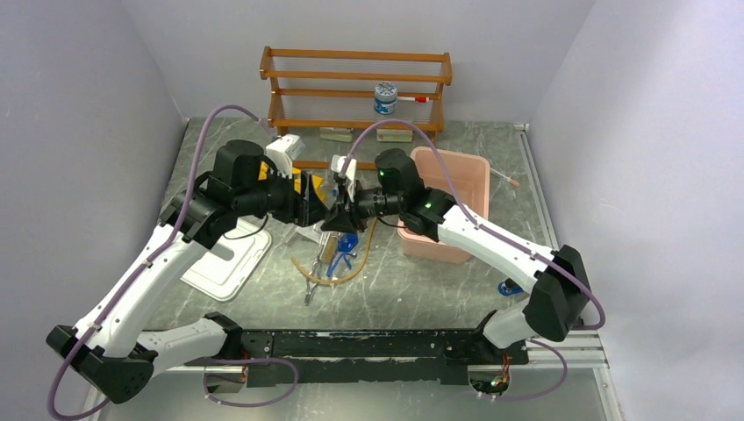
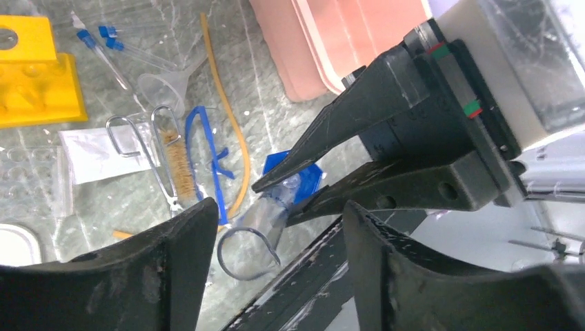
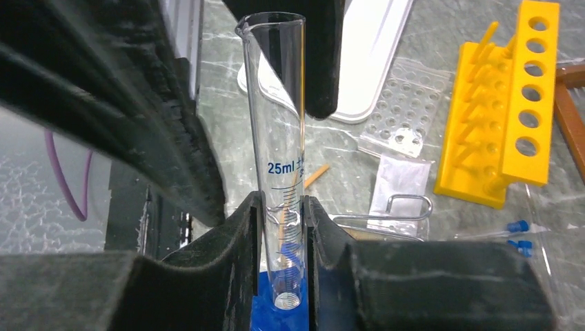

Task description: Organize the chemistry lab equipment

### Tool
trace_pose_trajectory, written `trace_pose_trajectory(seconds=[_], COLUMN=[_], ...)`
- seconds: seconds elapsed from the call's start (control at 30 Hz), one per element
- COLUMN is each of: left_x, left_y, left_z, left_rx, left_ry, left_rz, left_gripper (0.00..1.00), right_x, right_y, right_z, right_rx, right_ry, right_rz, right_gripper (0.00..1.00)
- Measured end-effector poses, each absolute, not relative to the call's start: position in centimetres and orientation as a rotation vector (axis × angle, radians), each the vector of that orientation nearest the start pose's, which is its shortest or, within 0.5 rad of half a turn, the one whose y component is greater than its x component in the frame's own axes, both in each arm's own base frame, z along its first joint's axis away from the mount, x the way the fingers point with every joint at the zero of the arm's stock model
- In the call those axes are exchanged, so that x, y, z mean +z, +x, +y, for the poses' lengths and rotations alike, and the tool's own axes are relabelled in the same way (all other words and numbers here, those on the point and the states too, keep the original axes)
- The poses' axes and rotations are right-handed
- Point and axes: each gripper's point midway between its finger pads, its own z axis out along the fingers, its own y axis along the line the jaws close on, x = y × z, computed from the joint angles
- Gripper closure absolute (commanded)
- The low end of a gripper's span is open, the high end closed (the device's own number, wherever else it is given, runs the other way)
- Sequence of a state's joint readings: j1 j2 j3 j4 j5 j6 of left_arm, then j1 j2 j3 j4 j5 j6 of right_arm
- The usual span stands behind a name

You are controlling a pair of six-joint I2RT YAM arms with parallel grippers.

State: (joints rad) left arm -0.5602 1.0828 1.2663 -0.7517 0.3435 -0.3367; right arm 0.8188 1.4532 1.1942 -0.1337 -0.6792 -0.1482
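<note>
I will next carry the cylinder to the right in the top view with my right gripper, then lower it into the pink bin (image 1: 462, 186) and let it go, because the bin's bare bottom has room.
My right gripper (image 3: 284, 207) is shut on a clear 25 ml graduated cylinder (image 3: 279, 124) with a blue base, gripping it low on the tube and holding it above the table. My left gripper (image 2: 279, 207) is open, with its fingers (image 3: 321, 55) on either side of the cylinder's open mouth (image 2: 252, 238). I cannot tell if they touch it. The two grippers meet mid-table (image 1: 340, 213). On the table below lie the yellow test-tube rack (image 2: 34, 83), blue-capped tubes (image 2: 103, 41), tan hose (image 2: 234, 138), metal tongs (image 2: 148, 145) and a blue clamp (image 2: 207, 152).
A pink bin (image 1: 456, 175) stands right of the grippers. A wooden shelf rack (image 1: 355, 88) with a white-lidded jar (image 1: 385, 96) stands at the back. A white tray (image 1: 228, 263) lies at the left. A clear funnel (image 2: 169, 83) and plastic bags (image 3: 403, 131) lie near the rack.
</note>
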Motion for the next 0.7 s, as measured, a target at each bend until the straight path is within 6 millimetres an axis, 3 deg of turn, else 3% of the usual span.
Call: trace_pose_trajectory(seconds=[0.13, 0.33, 0.5, 0.7], left_x=[30.3, 35.0, 37.9, 39.8], left_y=[23.1, 28.0, 31.1, 32.9], left_z=[-22.4, -22.1, -21.1, -21.9], left_rx=[-0.865, -0.754, -0.697, -0.725], left_ry=[0.392, 0.219, 0.076, 0.055], left_rz=[2.173, 2.04, 1.898, 1.785], left_gripper=[0.15, 0.15, 0.16, 0.17], right_x=[25.2, 26.7, 29.2, 31.3], right_y=[22.1, 24.7, 28.7, 33.8], right_z=[37.7, 35.9, 32.0, 25.7], right_rx=[1.082, 1.044, 0.958, 0.827], right_ry=[-1.304, -1.184, -0.911, -0.479], right_rz=[1.554, 1.568, 1.615, 1.722], right_gripper=[0.91, 0.94, 0.95, 0.96])
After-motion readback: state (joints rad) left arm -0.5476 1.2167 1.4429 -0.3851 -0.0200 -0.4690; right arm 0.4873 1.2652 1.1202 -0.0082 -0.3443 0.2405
